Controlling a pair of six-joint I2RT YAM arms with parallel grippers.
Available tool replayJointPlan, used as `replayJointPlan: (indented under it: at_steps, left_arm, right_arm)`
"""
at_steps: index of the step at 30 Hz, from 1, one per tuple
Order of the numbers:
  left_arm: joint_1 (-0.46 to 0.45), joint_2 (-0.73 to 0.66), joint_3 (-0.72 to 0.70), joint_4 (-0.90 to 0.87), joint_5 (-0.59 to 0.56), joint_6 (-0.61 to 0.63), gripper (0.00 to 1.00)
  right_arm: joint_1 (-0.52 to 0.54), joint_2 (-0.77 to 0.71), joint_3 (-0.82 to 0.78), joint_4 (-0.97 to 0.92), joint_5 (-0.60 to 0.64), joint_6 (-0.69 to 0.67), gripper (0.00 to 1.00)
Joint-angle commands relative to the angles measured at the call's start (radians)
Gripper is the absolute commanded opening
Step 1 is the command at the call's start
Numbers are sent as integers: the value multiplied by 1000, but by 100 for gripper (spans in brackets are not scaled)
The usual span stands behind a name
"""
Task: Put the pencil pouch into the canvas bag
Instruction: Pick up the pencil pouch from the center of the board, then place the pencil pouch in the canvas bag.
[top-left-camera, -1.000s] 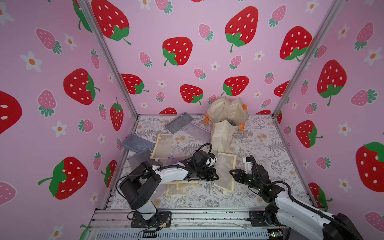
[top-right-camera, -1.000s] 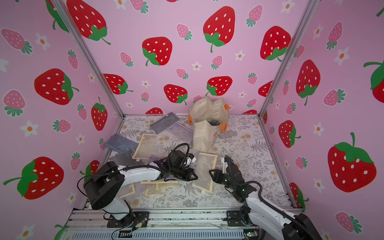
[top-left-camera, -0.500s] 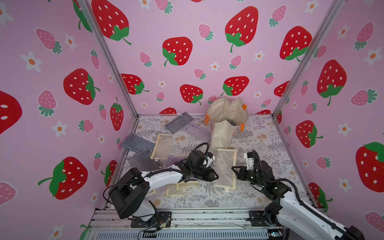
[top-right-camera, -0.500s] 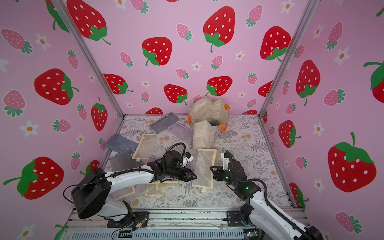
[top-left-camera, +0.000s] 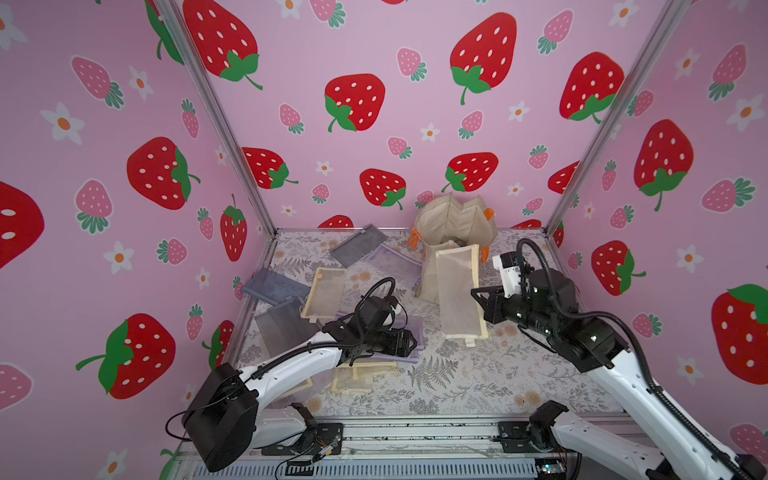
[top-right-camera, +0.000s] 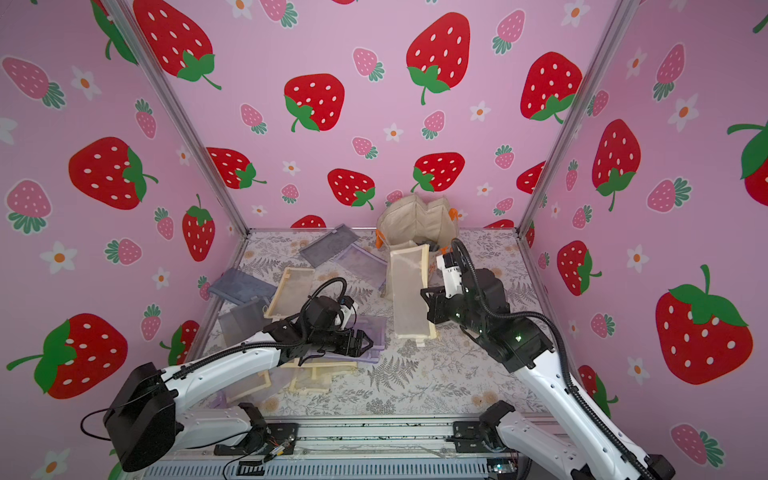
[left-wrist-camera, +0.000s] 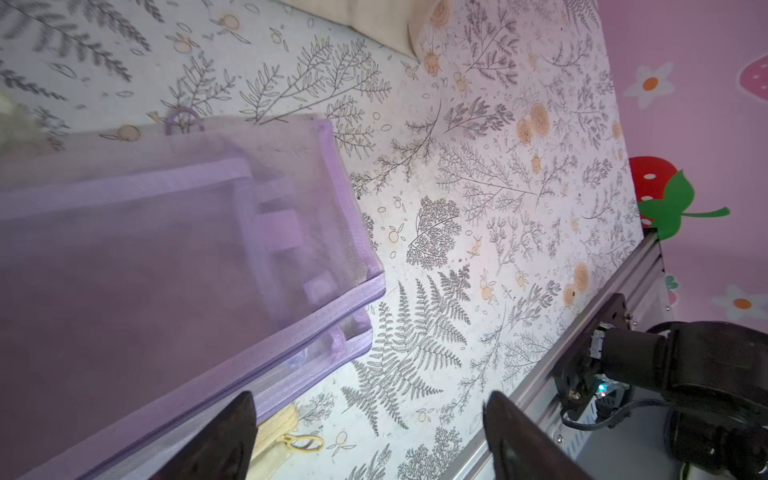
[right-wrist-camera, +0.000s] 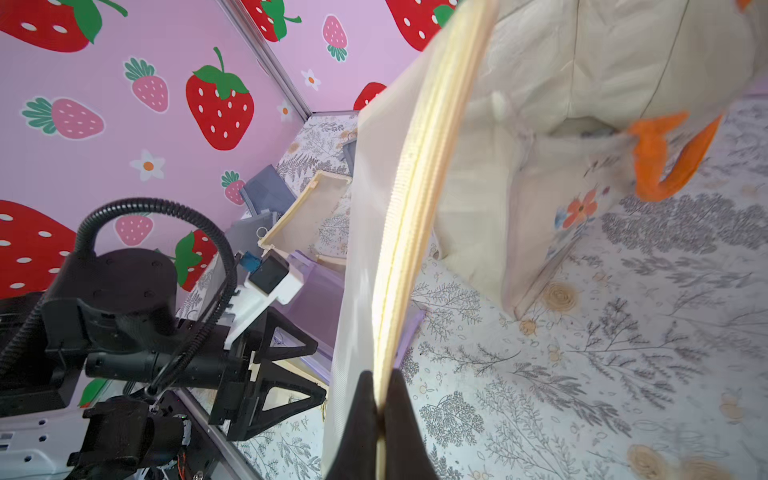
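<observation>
Next, my right gripper rises outward over the canvas bag's opening (top-left-camera: 449, 237) (right-wrist-camera: 588, 127), comes down and lets go of the pouch's zip edge. The pouch hangs in front of the bag.
The pencil pouch (top-left-camera: 457, 291) (top-right-camera: 409, 291) is a cream mesh pouch with a zip. It hangs above the mat, and its far end reaches the front of the canvas bag (top-left-camera: 453, 220) (top-right-camera: 415, 220). My right gripper (top-left-camera: 480, 298) (top-right-camera: 428, 300) (right-wrist-camera: 379, 399) is shut on the pouch's zip edge (right-wrist-camera: 411, 199). The canvas bag (right-wrist-camera: 582, 62) stands open at the back wall, cream with orange handles (right-wrist-camera: 665, 162). My left gripper (top-left-camera: 412, 343) (top-right-camera: 369, 343) (left-wrist-camera: 370, 401) is open and holds nothing. It hovers over stacked purple mesh pouches (left-wrist-camera: 187, 249), left of the held pouch.
Other pouches lie left and in the middle: grey (top-left-camera: 359, 245), lilac (top-left-camera: 395, 266), cream (top-left-camera: 324, 291), blue-grey (top-left-camera: 270, 286), grey (top-left-camera: 282, 328), cream frames (top-left-camera: 361, 374) under the left arm. Pink walls close three sides. A metal rail (top-left-camera: 415, 432) runs along the front.
My left gripper opened, let go of the cream pouch and drew back to the left. My right gripper shut on the pouch and carried it up and toward the bag.
</observation>
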Motion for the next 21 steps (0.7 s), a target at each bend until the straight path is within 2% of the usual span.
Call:
replayJointPlan:
  at_steps: [1,5,10,15,21]
  left_arm:
    - [21,-35,35,-62,-59,45,88]
    - [34,-53,47,-63,-63,62,89]
    - [37,-67,63,-61,-55,78,89]
    - [52,-69,60,-51,-39,92,90]
    - [69,-74,55,-40,-20,99,90]
  right_arm:
    - [0,154,235,-109,79,-104,0]
    - [-92,336,506,-149,121,-148,0]
    - [-262,509,713,-150,121,-145,0]
    - [-335,643,823,-142,205,-149,0]
    - [-355,782,900,-157,270,-166,0]
